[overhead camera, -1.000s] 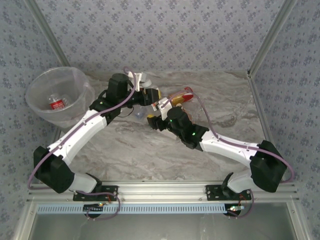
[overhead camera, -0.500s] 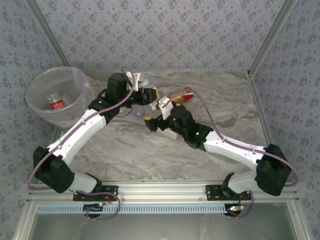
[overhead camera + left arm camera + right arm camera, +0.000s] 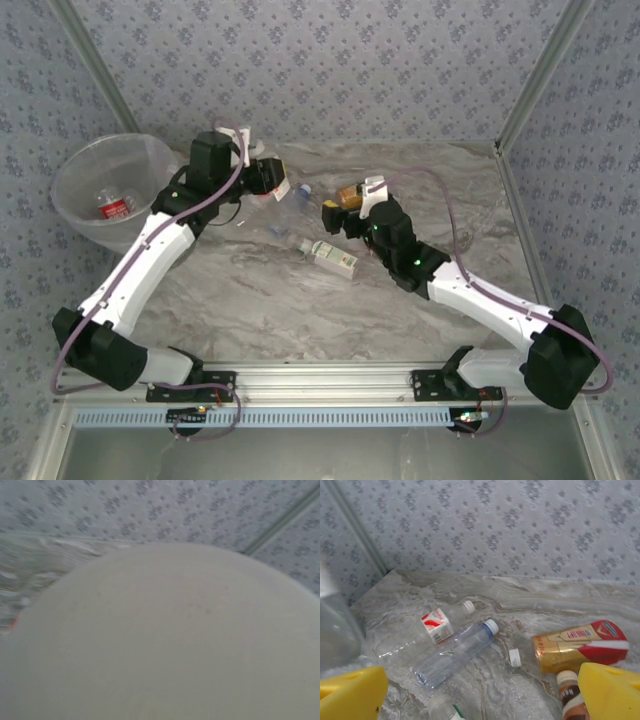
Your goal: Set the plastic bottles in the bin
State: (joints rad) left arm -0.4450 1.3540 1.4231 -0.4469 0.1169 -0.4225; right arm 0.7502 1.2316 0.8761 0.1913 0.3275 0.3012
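Observation:
My left gripper should next cross over the bin's opening (image 3: 115, 187) beside it, away from the right gripper, lower inside and release the pale bottle.
The bin (image 3: 75, 165) stands at the far left with one red-labelled bottle (image 3: 115, 207) inside. My left gripper (image 3: 266, 182) hangs right of it, apparently shut on a pale plastic bottle whose whitish rounded side (image 3: 170, 640) sits against the left wrist lens and hides the fingers. My right gripper (image 3: 337, 209) (image 3: 482, 692) stands open and holds nothing. On the table lie a red-labelled bottle (image 3: 436, 625) (image 3: 279, 188), a bluish bottle (image 3: 455, 655) (image 3: 299, 194) and a white-green labelled bottle (image 3: 331, 256) (image 3: 439, 707).
A gold and red container (image 3: 580, 645) (image 3: 349, 194) and a brown bottle with a cream cap (image 3: 571, 696) lie close to my right fingers. A loose white cap (image 3: 514, 657) rests between them and the bluish bottle. Walls enclose the table behind and on both sides.
My right gripper opened and drew back to the right; the white-green bottle now lies on the table where it was. My left arm swung left toward the bin.

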